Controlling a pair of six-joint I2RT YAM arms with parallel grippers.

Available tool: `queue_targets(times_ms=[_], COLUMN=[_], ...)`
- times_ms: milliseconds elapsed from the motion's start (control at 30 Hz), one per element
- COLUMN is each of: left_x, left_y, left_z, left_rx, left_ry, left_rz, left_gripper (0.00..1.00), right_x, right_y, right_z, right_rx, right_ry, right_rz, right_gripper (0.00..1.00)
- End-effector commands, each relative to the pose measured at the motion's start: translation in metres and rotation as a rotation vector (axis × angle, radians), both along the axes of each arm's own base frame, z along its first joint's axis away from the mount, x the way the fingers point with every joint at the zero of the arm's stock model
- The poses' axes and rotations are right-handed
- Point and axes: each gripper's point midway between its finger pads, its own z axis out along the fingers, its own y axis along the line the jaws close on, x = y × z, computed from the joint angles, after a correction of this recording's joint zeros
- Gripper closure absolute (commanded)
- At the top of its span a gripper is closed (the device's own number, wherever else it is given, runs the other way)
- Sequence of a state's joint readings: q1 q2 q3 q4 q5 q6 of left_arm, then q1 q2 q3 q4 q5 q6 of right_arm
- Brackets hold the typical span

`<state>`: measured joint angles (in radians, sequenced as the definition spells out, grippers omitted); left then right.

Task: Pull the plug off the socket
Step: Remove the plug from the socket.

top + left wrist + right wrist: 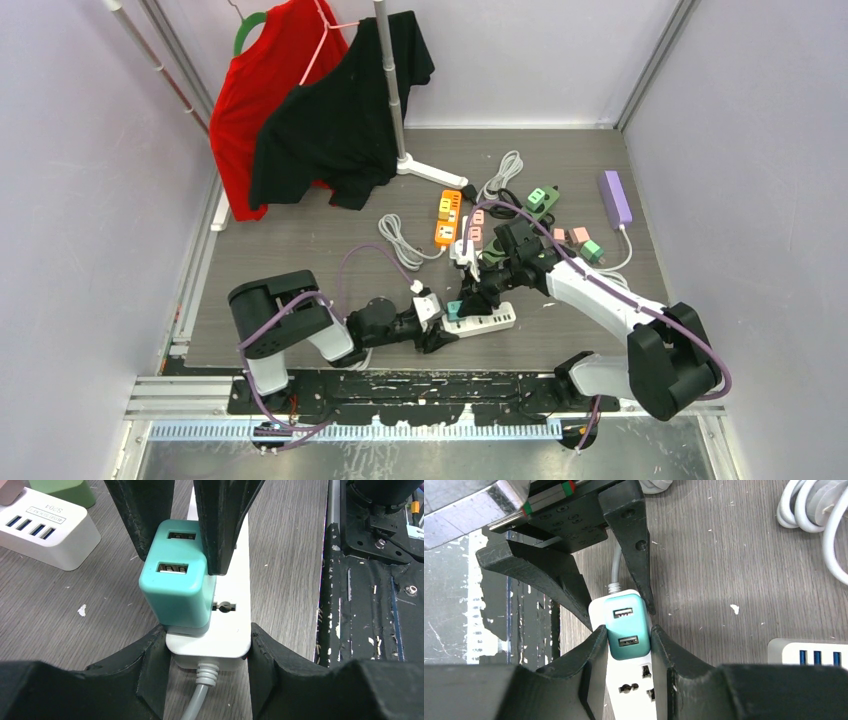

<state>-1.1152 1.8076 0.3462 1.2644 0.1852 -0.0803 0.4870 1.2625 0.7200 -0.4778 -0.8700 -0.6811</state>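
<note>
The loose pink and green plugs already lie unplugged. Next I need to pull the teal plug (455, 309) in my right gripper up, then outward and down, and then let it go beside them.
The socket is a white power strip (490, 322) lying near the table's front edge, its cable end towards the left arm. A teal two-port USB plug (455, 309) sits in its end outlet. My left gripper (207, 650) is shut across the strip (230, 625) at its cable end, one finger pressed on each side. My right gripper (626, 640) comes from the opposite side and is shut on the teal plug (625, 625), its fingers flat against the plug's two sides. In the left wrist view the plug (175, 587) rests against the strip's top face.
Behind the strip lie an orange power strip (447, 218), a white USB strip (809, 652), a purple strip (615, 198), small pink and green plugs and coiled white cables (400, 240). A stand with red and black shirts (330, 110) is at the back left. The black base rail (375, 580) runs close by.
</note>
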Motion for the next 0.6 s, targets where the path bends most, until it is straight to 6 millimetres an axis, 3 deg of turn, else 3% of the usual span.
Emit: queue_targets(times_ms=[0,167,367,467,567], left_x=[-0.008,-0.009,-0.011,-0.01,-0.01], left_y=[0.015,0.022,0.02,0.016,0.012], left_z=[-0.033,-0.035,-0.033,-0.031,-0.033], left_rx=[0.112,0.115,0.103,0.097,0.107], left_ry=[0.037,0.04,0.052,0.061,0.073], left_rz=[0.0,0.009,0.004,0.0,-0.003], left_gripper=[1.0,1.0,1.0,1.0,1.0], right_x=[0.039,0.032,-0.021,-0.029,-0.022], right_y=[0.003,-0.009,0.002,0.01,0.019], right_z=[0.041,0.04,0.041,0.038,0.037], right_rx=[0.053,0.026,0.132,0.137,0.136], right_ry=[-0.11,-0.121,-0.108,-0.095,-0.072], right_rz=[-0.115,-0.078,0.189,0.225,0.174], right_gripper=[0.99,0.99,0.99,0.99,0.99])
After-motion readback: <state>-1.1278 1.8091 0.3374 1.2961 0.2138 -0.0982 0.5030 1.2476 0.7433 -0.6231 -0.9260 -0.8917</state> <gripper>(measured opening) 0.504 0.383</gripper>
